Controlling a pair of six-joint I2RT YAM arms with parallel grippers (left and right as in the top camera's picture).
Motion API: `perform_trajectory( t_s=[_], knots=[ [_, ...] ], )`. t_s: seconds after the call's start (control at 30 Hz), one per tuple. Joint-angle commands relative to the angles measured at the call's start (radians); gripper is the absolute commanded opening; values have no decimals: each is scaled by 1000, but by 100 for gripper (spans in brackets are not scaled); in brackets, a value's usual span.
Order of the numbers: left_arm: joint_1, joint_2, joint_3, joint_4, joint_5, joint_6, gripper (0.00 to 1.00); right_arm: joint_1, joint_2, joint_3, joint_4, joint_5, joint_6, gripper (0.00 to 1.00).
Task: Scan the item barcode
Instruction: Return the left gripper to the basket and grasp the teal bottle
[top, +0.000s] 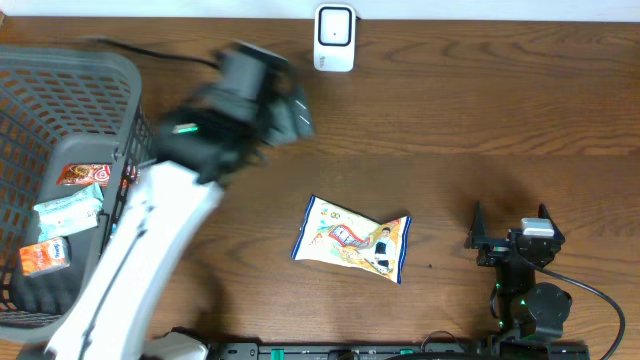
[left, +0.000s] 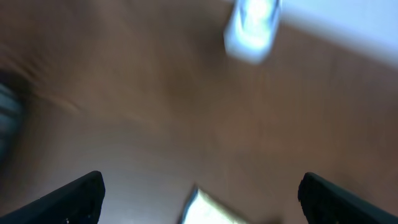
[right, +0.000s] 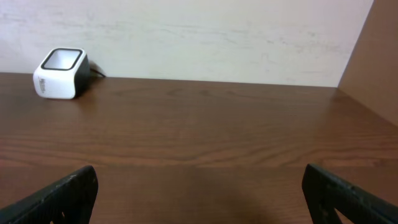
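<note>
I should swing my left gripper over the basket's rim and down into the grey mesh basket (top: 84, 236) next, as its bottom is below and left in the overhead view.
The item, a white and blue snack packet (top: 352, 238), lies flat on the table's middle. The white barcode scanner (top: 334, 38) stands at the far edge. My left gripper (top: 288, 112) hangs blurred above the table, left of the scanner and up-left of the packet, open and empty. In the left wrist view its dark fingers (left: 74, 199) stand wide apart, with the packet's corner (left: 208, 213) low between them and the scanner (left: 252, 25) blurred at the top. My right gripper (top: 510, 225) rests open at the front right, empty; its wrist view shows the scanner (right: 60, 73) far left.
A grey mesh basket (top: 100, 75) holding several small packets (top: 68, 212) fills the left side. A black cable (top: 165, 52) sticks out from my left gripper. A pale wall (right: 199, 37) bounds the table's far edge.
</note>
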Motion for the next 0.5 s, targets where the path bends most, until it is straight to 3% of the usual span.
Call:
perform_trajectory(
  t_s=[0.0,0.1,0.27,0.47],
  knots=[
    [179,-63,57,-15,-78,-22,100,5,-2,-1,-4,0,3,99],
    [392,-110,57,-42,-81,-183,100,5,-2,-1,-4,0,3,99],
    [744,-105,45,-232,-81,-579,100,5,-2,-1,-4,0,3,99],
    [995,-19,3,-407,-80,-955,100,5,-2,-1,-4,0,3,99]
  ],
)
